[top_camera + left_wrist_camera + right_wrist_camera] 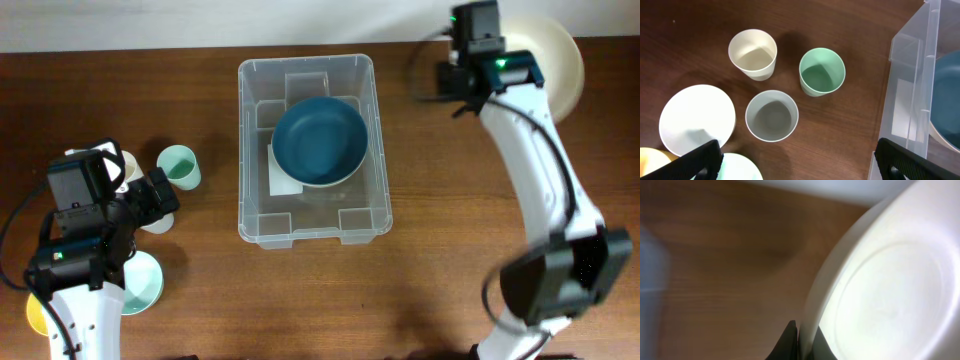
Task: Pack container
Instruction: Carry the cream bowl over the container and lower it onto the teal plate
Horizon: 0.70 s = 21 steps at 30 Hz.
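Observation:
I should swing my right gripper across toward the container, lower it over the dark blue bowl (318, 140) and open it, because the cream-white bowl hangs outside the container.
The clear plastic container (246, 150) stands mid-table with a dark blue bowl (318, 140) inside it; its wall also shows at the right of the left wrist view as the container (910, 75). My right gripper (802, 335) is shut on the rim of a cream-white bowl (890, 290), and overhead shows this bowl (558, 60) at the far right back, beside the right gripper (520, 70). My left gripper (797, 165) is wide open above bare table, with nothing between its fingers. It hangs just left of the container, near three cups.
Left of the container stand a cream cup (753, 54), a green cup (822, 71) and a grey cup (771, 115). Nearer the front left lie a white bowl (696, 119), a mint bowl (142, 282) and a yellow dish (35, 315).

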Motion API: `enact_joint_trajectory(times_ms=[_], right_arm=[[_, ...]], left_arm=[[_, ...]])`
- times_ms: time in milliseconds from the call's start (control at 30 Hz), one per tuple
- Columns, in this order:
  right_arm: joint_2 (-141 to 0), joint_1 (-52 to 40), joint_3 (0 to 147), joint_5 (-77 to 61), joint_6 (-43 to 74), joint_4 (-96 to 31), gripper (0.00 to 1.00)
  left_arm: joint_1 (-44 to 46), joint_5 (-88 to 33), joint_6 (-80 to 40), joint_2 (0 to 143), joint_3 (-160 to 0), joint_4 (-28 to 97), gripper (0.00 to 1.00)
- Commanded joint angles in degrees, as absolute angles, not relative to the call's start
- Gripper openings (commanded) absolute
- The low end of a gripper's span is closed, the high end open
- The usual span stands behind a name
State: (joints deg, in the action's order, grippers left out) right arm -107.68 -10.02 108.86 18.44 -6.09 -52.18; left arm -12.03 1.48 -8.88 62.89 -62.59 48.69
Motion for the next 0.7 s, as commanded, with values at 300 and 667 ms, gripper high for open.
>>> enact_joint_trajectory(times_ms=[300,667], right_arm=[[-104.51,-36.36,109.89,7.86,-32.36,-54.78,0.04],[-113.80,-40.42,109.67,0.19,-32.82,-57.04,0.04]], left_arm=[[-12.27,0.84,-9.39,62.52,-63.59,48.71,0.99],[-12.27,0.84,-9.39,62.52,-63.59,48.73,0.99]])
